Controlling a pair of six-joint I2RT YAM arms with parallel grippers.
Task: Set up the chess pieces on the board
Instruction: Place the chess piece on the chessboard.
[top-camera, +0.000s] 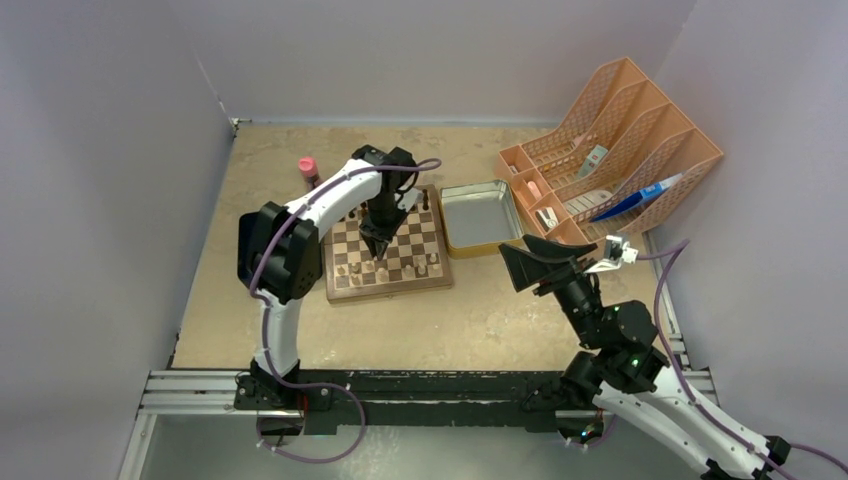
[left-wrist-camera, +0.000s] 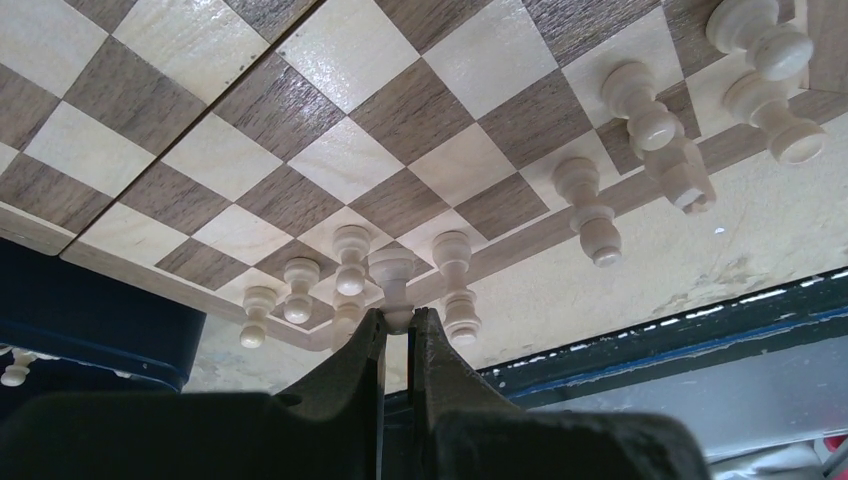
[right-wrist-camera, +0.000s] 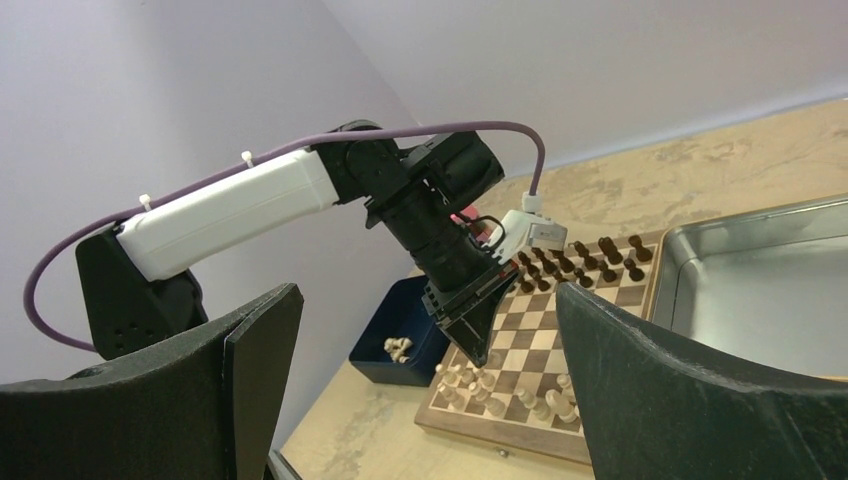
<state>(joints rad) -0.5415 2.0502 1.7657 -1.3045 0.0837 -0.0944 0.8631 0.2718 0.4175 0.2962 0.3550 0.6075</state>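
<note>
My left gripper lowers onto the empty dark square (left-wrist-camera: 399, 206) beside the standing pale pawns next and releases the pawn there, because their row still stops short.
The board (top-camera: 400, 262) lies at the table's middle, with dark chess pieces (right-wrist-camera: 580, 262) along its far rows and pale chess pieces (right-wrist-camera: 480, 385) at its near edge. My left gripper (left-wrist-camera: 400, 318) points down over the near left corner, shut on the head of a pale pawn (left-wrist-camera: 393, 275). That pawn's base is down among other pale pieces (left-wrist-camera: 455, 285). From above, the left gripper (top-camera: 379, 248) hides this pawn. My right gripper (top-camera: 540, 262) hovers open and empty, right of the board, with wide-spread fingers (right-wrist-camera: 250, 350).
A metal tin (top-camera: 480, 215) sits against the board's right side. A dark blue tray (right-wrist-camera: 400, 345) with a few pale pieces lies left of the board. A pink bottle (top-camera: 308, 168) stands at the back left. An orange desk organizer (top-camera: 610, 150) fills the back right.
</note>
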